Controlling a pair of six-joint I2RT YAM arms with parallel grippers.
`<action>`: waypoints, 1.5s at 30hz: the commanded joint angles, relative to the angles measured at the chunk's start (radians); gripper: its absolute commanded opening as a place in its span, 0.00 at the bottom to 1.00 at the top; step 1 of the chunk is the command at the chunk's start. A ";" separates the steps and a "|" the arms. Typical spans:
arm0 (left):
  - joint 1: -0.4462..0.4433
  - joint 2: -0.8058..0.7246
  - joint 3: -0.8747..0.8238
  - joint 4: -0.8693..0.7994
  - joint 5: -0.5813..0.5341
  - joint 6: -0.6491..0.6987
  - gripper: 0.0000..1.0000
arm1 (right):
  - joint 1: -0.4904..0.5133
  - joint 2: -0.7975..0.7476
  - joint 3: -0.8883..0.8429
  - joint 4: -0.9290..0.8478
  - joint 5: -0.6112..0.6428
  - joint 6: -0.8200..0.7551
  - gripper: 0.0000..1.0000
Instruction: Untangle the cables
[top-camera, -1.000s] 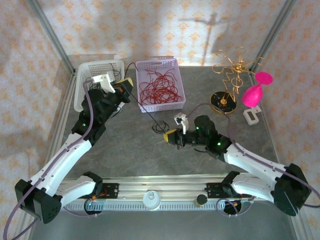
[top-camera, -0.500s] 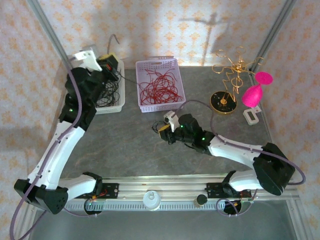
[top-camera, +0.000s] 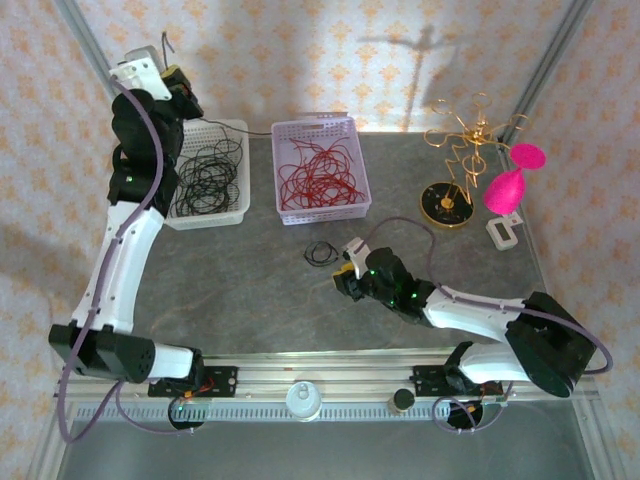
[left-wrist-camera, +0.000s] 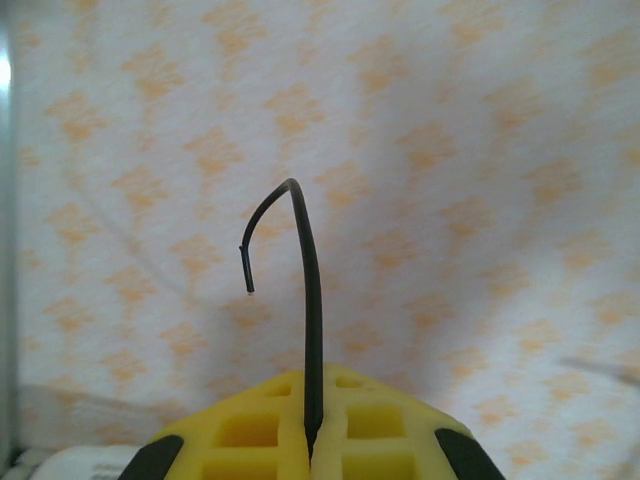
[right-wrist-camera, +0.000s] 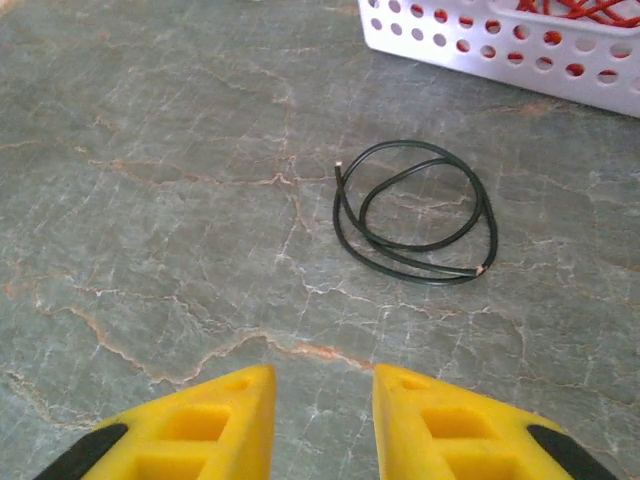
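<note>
My left gripper moves down toward the white basket (top-camera: 243, 170) below it next and releases the thin black cable there, since more black cables lie inside.
My left gripper (top-camera: 181, 84) is raised high over the back left, shut on a thin black cable (left-wrist-camera: 312, 330) whose free end curls above the pads. More black cables (top-camera: 205, 175) lie in the left white basket (top-camera: 243, 170). Red cables (top-camera: 320, 175) fill the middle basket (top-camera: 310, 122). One black cable coil (top-camera: 320, 254) lies loose on the table in front of that basket. My right gripper (top-camera: 346, 276) sits low just right of the coil, open and holding nothing. In the right wrist view the coil (right-wrist-camera: 488, 222) lies ahead of the open right gripper (right-wrist-camera: 323, 400).
A gold wire ornament (top-camera: 460, 150) on a round base stands at the back right, with a pink object (top-camera: 510, 185) and a small white block (top-camera: 502, 232) beside it. The arms' mounting rail (top-camera: 320, 375) runs along the near edge.
The left arm rose from the basket area to high at the back left with the black cable. The right gripper opened and drew back, leaving the coil on the table.
</note>
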 joint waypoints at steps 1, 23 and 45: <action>0.053 0.037 0.000 -0.005 -0.057 0.043 0.00 | 0.002 -0.031 -0.017 0.069 0.040 0.015 0.31; 0.119 0.512 -0.083 -0.166 0.019 0.026 0.06 | -0.078 -0.176 0.049 -0.149 0.143 0.140 0.34; 0.155 0.254 -0.223 -0.218 0.065 -0.030 0.57 | -0.131 0.222 0.263 -0.187 0.067 0.195 0.31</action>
